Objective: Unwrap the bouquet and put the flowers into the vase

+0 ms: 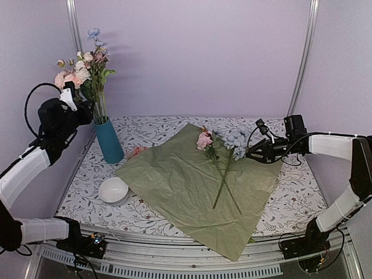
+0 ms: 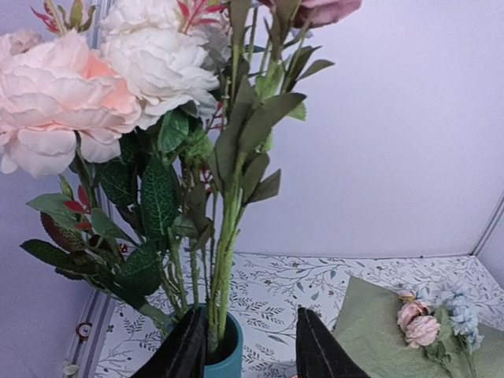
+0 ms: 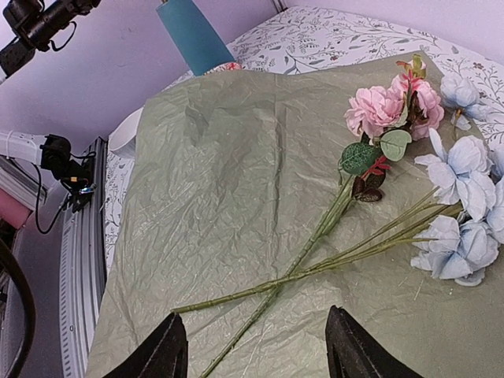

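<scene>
The blue flower's stem by the stems' crossing [image 1: 221, 186] is below my left gripper and to its right in the top view. My left gripper will swing across and down onto it next.
The teal vase [image 1: 109, 141] stands at the back left and holds several flowers [image 1: 84, 72] upright. My left gripper [image 1: 87, 109] is beside their stems above the rim. In the left wrist view the jaws are open [image 2: 248, 350], with the green stems [image 2: 223, 260] just inside the left finger and the vase [image 2: 228, 358] below. The bouquet is undone: its olive-green sheet [image 1: 174, 180] lies spread flat, with a pink flower [image 1: 204, 139] and a blue flower [image 1: 235, 139] crossed on it. My right gripper [image 1: 249, 154] hovers open [image 3: 256, 350] over the sheet, short of the crossed stems [image 3: 315, 264].
A white bowl [image 1: 113, 190] sits at the sheet's left corner. A small reddish object [image 1: 136, 151] lies behind it by the vase. Metal frame posts [image 1: 302, 58] and the lilac wall close the back and sides.
</scene>
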